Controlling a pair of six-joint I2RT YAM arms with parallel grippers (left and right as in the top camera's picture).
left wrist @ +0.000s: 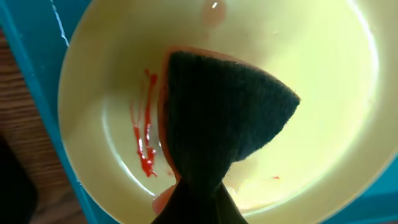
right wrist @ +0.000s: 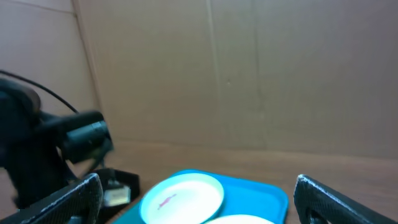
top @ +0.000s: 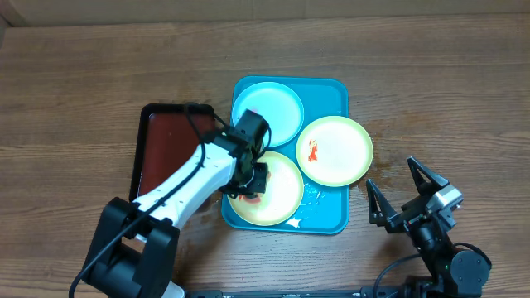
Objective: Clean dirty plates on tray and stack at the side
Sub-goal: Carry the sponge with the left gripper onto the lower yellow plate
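My left gripper lowers slightly beside the red streaks on the second cream plate below it next and releases the sponge (left wrist: 224, 124) it is holding there.
The turquoise tray (top: 331, 95) holds three plates. The white plate with a light-blue rim (top: 277, 108) lies at the back left, with a red smear in the right wrist view (right wrist: 180, 198). A cream plate with a red smear (top: 335, 151) lies at the right, overhanging the tray's edge. A second cream plate (top: 281, 194) lies at the front left. My left gripper (top: 251, 178) is shut on a dark sponge (left wrist: 224, 124) held just above this plate (left wrist: 323, 74), beside red streaks (left wrist: 144, 140). My right gripper (top: 401, 192) is open and empty, right of the tray.
A dark red-brown tray with a black rim (top: 166, 141) lies left of the turquoise tray, partly under my left arm. A cardboard wall (right wrist: 236, 74) stands behind the table. Wet spots show on the turquoise tray near its front right corner (top: 310, 199).
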